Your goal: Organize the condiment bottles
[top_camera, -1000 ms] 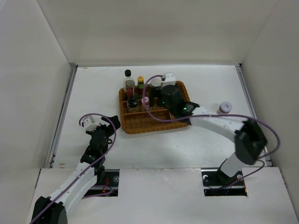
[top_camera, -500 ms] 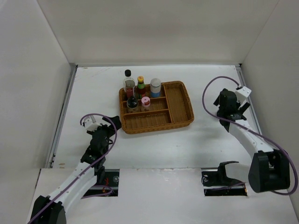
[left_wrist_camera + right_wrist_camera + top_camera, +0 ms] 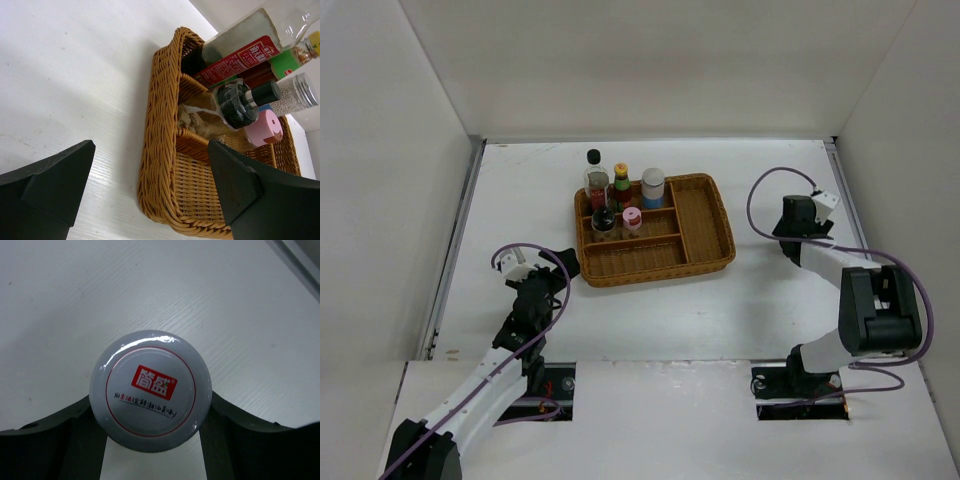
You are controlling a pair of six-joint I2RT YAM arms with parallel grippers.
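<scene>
My right gripper should next lift the shaker with the white lid to the tray and lower it into the free space beside the shaker with the pink lid.
The brown wicker tray [image 3: 705, 215] holds a clear black-capped, red-labelled bottle [image 3: 594, 180], a tall dark yellow-capped bottle [image 3: 621, 185], a white blue-labelled jar [image 3: 653, 188], a black-lidded shaker [image 3: 604, 221] and a pink-lidded shaker [image 3: 632, 218], all in its back left part. My right gripper [image 3: 801, 226] is at the far right of the table. In the right wrist view it [image 3: 152, 412] is shut on the white-lidded shaker [image 3: 150, 387], which stands on the table. My left gripper [image 3: 556, 266] is open and empty beside the tray's near left corner [image 3: 160, 200].
White walls close in the table on the left, back and right. The right wall's edge [image 3: 850, 215] is close to my right gripper. The tray's right and front compartments [image 3: 655, 255] hold nothing.
My right arm has swung from the tray to the far right of the table and closed round the white-lidded shaker. The left arm has not moved.
</scene>
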